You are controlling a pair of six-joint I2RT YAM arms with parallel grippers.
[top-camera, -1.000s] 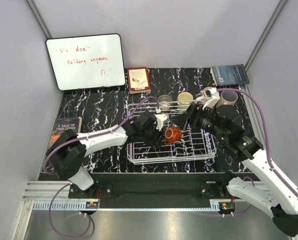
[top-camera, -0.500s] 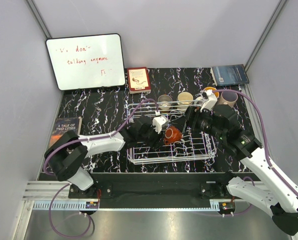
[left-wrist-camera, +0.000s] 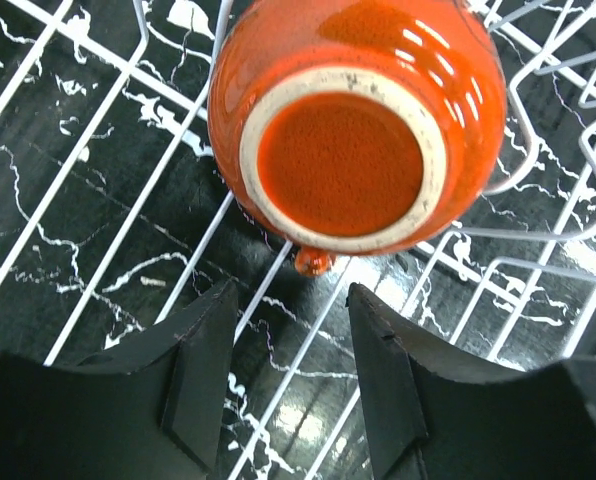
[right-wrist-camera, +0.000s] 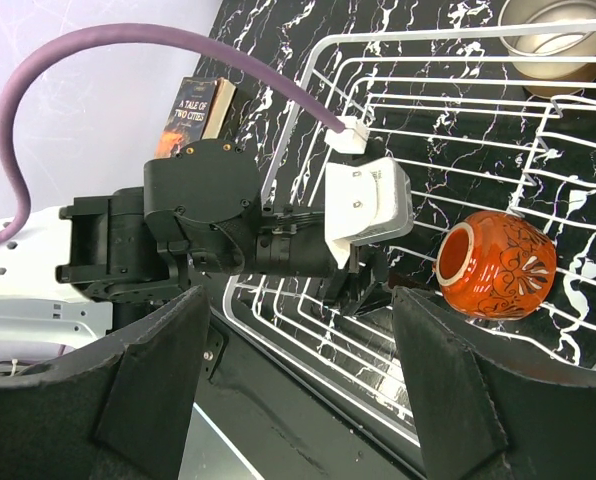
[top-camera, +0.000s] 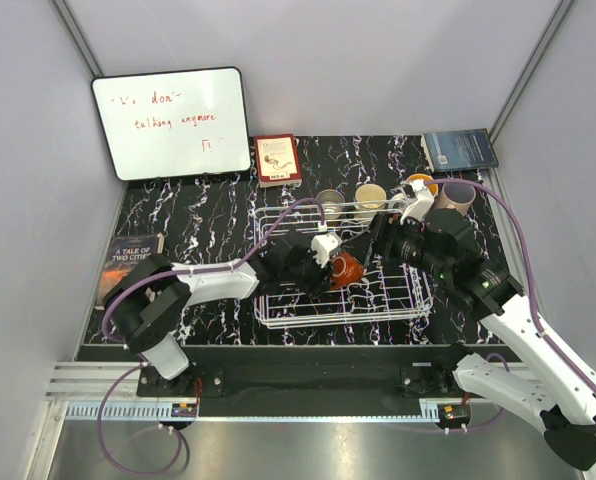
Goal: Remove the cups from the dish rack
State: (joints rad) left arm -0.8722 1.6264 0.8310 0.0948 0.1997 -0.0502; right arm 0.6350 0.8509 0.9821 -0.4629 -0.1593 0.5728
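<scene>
My left gripper moves toward the cup next, then closes on the handle, since the cup's handle [left-wrist-camera: 315,262] is in line with my open fingers.
The white wire dish rack [top-camera: 398,300] lies mid-table. A squat reddish-brown cup [top-camera: 345,268] lies on its side in it. My left gripper [top-camera: 330,268] is open and empty just left of that cup; in the left wrist view the cup's base [left-wrist-camera: 338,160] faces the open gripper [left-wrist-camera: 293,295] over the rack wires [left-wrist-camera: 282,382]. My right gripper [top-camera: 383,235] is open and empty above the rack's far right. Its view shows the gripper [right-wrist-camera: 300,300], the cup [right-wrist-camera: 498,262] and the rack rim [right-wrist-camera: 308,100]. Two cream cups [top-camera: 329,203] [top-camera: 370,196] stand at the rack's far edge.
A yellow-orange cup [top-camera: 421,183] and a pinkish cup [top-camera: 458,195] stand at the back right. A whiteboard [top-camera: 171,122], a red book [top-camera: 277,160] and a blue book [top-camera: 459,150] line the back. Another book [top-camera: 133,262] lies at the left.
My left gripper has moved right, closer to the reddish-brown cup. My right gripper has drawn back from the cups at the back right, uncovering the yellow-orange cup.
</scene>
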